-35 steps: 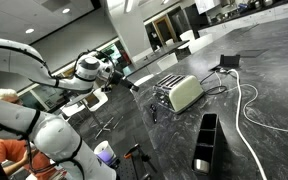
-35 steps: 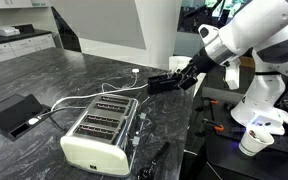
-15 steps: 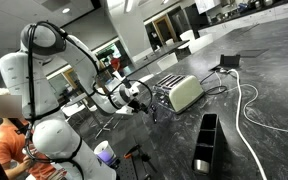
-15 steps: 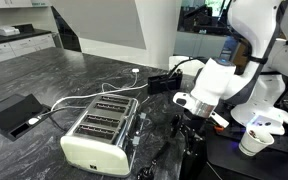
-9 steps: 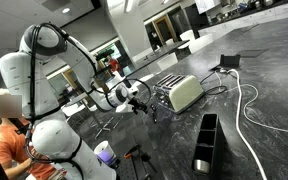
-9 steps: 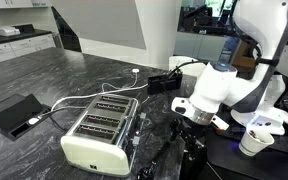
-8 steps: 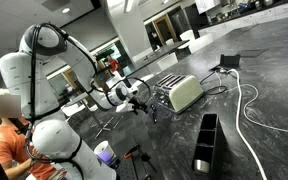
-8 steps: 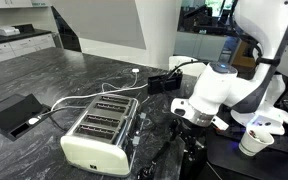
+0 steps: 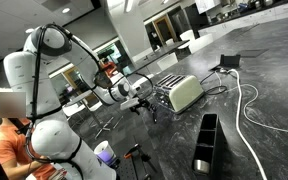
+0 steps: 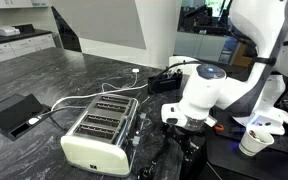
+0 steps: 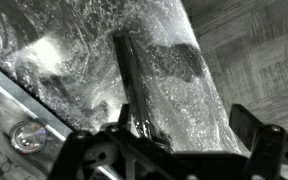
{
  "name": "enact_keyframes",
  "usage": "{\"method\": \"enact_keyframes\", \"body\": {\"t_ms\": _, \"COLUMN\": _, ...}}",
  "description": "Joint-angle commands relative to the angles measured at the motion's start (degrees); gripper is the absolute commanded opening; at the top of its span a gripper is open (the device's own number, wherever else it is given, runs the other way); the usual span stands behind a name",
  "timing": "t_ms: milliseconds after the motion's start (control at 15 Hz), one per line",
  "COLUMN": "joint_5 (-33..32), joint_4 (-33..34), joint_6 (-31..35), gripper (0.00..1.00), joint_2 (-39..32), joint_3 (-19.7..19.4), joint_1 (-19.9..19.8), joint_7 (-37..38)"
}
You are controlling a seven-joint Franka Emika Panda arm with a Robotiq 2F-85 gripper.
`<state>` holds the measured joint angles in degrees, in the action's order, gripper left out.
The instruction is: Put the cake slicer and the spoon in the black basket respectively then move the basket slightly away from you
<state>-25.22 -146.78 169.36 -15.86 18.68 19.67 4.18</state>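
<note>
My gripper turns down and to the left in the wrist view onto the thin dark utensil handle next, since it lies slanted and nearer one finger.
The black basket (image 9: 206,140) lies long and narrow on the dark marble counter, in front of the cream toaster (image 9: 184,94); it is behind the toaster in the exterior view that looks along the toaster. My gripper (image 9: 144,105) (image 10: 180,128) points down at the counter beside the toaster's end. In the wrist view its fingers (image 11: 179,140) stand wide apart and open. A long dark utensil handle (image 11: 132,80) lies on the counter between them, nearer one finger. I cannot tell whether it is the cake slicer or the spoon. Dark utensils (image 10: 149,160) lie by the toaster.
The toaster (image 10: 99,130) stands close to my gripper. A white cable (image 9: 249,105) runs across the counter to a flat black box (image 10: 14,113). In one exterior view the black basket (image 10: 164,82) sits behind the toaster. A white cup (image 10: 251,142) stands off the counter. A person (image 9: 9,140) sits behind the robot base.
The arm has swung down from near the far black object to low over the counter beside the toaster. In the last half second it shifted slightly toward the toaster.
</note>
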Motion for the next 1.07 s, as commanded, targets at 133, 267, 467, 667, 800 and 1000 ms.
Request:
{"method": "enact_keyframes", "body": {"t_ms": 133, "joint_5": 7.38, "joint_4": 4.90, "joint_6": -2.98, "gripper": 1.00, "joint_2": -6.11, "joint_3": 9.74, "joint_1": -11.87, "joint_7": -17.81}}
{"method": "enact_keyframes", "body": {"t_ms": 267, "joint_5": 7.12, "joint_4": 6.17, "joint_6": -3.87, "gripper": 1.00, "joint_2": -6.26, "joint_3": 10.36, "joint_1": -13.31, "joint_7": -19.93}}
{"method": "enact_keyframes", "body": {"t_ms": 467, "joint_5": 10.34, "joint_4": 8.50, "joint_6": -5.45, "gripper": 1.00, "joint_2": -6.75, "joint_3": 8.60, "joint_1": -11.51, "joint_7": -24.57}}
{"method": "enact_keyframes", "body": {"t_ms": 667, "joint_5": 10.66, "joint_4": 10.97, "joint_6": -8.23, "gripper": 1.00, "joint_2": -7.85, "joint_3": 7.16, "joint_1": -9.74, "joint_7": -25.65}}
{"method": "enact_keyframes", "body": {"t_ms": 800, "joint_5": 10.35, "joint_4": 12.74, "joint_6": -10.42, "gripper": 1.00, "joint_2": -9.11, "joint_3": 6.01, "joint_1": -8.48, "joint_7": -25.25}}
{"method": "enact_keyframes", "body": {"t_ms": 1000, "joint_5": 9.69, "joint_4": 14.92, "joint_6": -12.14, "gripper": 1.00, "joint_2": -11.30, "joint_3": 4.32, "joint_1": -6.52, "joint_7": -24.85}}
